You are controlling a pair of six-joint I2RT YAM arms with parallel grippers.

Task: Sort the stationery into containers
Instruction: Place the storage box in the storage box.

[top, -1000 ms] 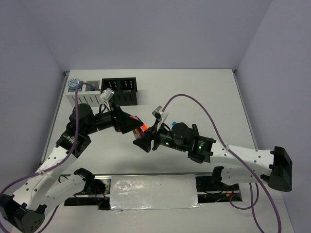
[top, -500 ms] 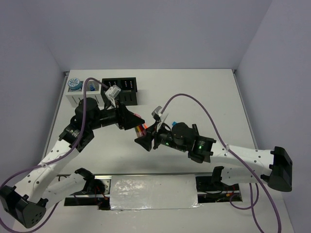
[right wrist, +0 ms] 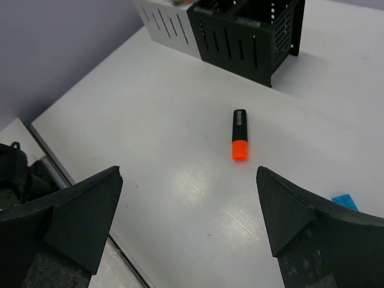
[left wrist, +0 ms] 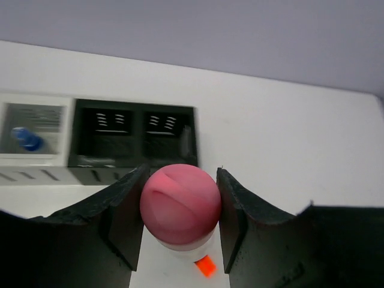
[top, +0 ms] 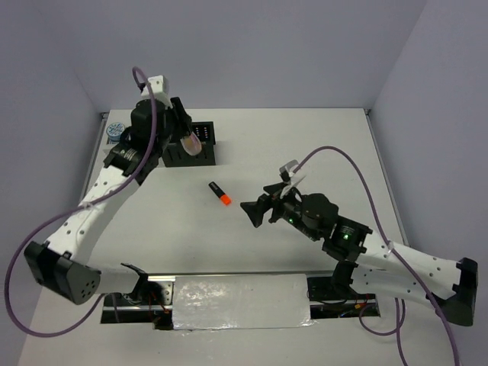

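My left gripper is still short of the empty black container, which is ahead and to its left in the wrist view. Next it needs to swing over the container, go lower and let go of the tube (left wrist: pixel 180 203).
My left gripper (top: pixel 190 142) is shut on the pink-orange tube (left wrist: pixel 180 203), whose round pink end fills the gap between the fingers (left wrist: pixel 123 207). It hangs above the near edge of the two black containers (left wrist: pixel 135 137). A small blue piece (left wrist: pixel 25 138) lies in the white container (left wrist: pixel 36 123) beside them. A round blue piece (top: pixel 115 131) sits in the far-left white box. An orange-capped black highlighter (top: pixel 219 194) lies on the table, also in the right wrist view (right wrist: pixel 240 135). My right gripper (top: pixel 255 212) is open and empty to its right, jaws wide apart (right wrist: pixel 189 210).
The white and black boxes (right wrist: pixel 249 30) stand in a row at the back left. A small blue scrap (right wrist: pixel 345 201) lies on the table near my right finger. The table's near edge and a dark gap (right wrist: pixel 42 162) show at lower left.
The two grippers were together at mid-table. The right one has opened and pulled back right; the left has lifted the tube to the black boxes. The highlighter now lies uncovered.
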